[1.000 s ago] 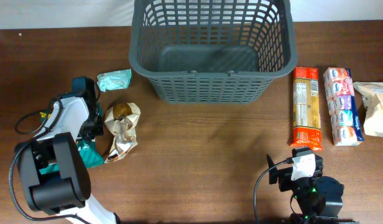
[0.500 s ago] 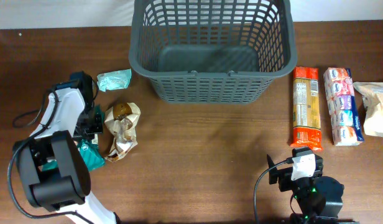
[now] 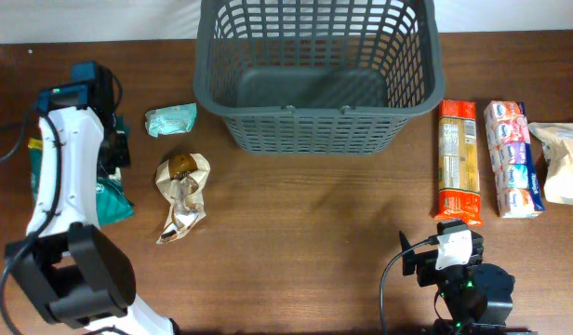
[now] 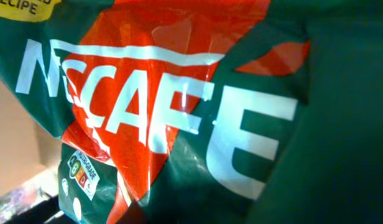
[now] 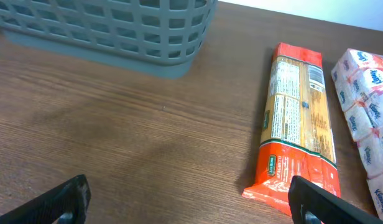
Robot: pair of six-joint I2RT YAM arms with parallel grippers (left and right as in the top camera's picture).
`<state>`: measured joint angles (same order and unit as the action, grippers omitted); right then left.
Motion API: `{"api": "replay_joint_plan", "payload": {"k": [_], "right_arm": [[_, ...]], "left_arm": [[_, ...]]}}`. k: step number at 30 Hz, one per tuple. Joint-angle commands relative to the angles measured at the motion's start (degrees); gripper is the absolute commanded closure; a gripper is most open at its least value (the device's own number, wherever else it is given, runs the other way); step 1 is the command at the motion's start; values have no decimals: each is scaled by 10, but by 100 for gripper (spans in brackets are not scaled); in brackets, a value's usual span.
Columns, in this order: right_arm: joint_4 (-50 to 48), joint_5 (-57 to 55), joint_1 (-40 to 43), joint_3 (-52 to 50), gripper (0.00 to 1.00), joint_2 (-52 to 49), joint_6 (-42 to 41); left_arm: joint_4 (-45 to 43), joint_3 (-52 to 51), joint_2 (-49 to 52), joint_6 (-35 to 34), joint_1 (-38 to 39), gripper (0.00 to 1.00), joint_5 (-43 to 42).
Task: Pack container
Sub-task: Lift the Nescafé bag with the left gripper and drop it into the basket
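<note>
Next, my left gripper rises outward past the mint packet, crosses the empty basket's rim and dips toward the basket's bottom to release the Nescafe packet [image 3: 112, 200].
The container [image 3: 314, 130] is a large dark grey lattice basket at the back centre with nothing in it; its near wall shows in the right wrist view [image 5: 117, 31]. My left gripper [image 3: 110, 163] is raised at the far left, shut on a green and red Nescafe packet [image 3: 112, 200] that hangs under the arm. That packet [image 4: 179, 112] fills the left wrist view and hides the fingers. My right gripper [image 3: 454, 247] rests low near the front edge, open and empty [image 5: 188, 202].
A gold crinkled packet [image 3: 181, 195] and a small mint packet [image 3: 170, 119] lie left of the basket. On the right lie an orange spaghetti pack [image 3: 457, 158] [image 5: 297, 118], a pack of tissues [image 3: 513, 158] [image 5: 369, 118] and a beige bag [image 3: 566, 163].
My left arm has risen and swung back and to the left, carrying the green Nescafe packet away from the gold packet. The right arm has not moved.
</note>
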<state>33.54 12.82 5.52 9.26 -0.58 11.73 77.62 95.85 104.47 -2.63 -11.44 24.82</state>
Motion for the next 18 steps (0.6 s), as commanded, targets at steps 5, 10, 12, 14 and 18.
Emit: {"api": "replay_joint_plan", "payload": {"k": [5,10,12,14,18], "right_arm": [[0,3,-4,-3,1,4,-7],[0,3,-4,-3,1,4,-7],[0,3,-4,-3,1,4,-7],[0,3,-4,-3,1,4,-7],[0,3,-4,-3,1,4,-7]], "left_arm": [[23,108,-78,36,1,98,97],[4,150,-96,95,48,98,112],[-12,164,-97,113,80,98,112],[-24,174,-97,125,109,98,117],[-68,183,-97,180,191,98,171]]}}
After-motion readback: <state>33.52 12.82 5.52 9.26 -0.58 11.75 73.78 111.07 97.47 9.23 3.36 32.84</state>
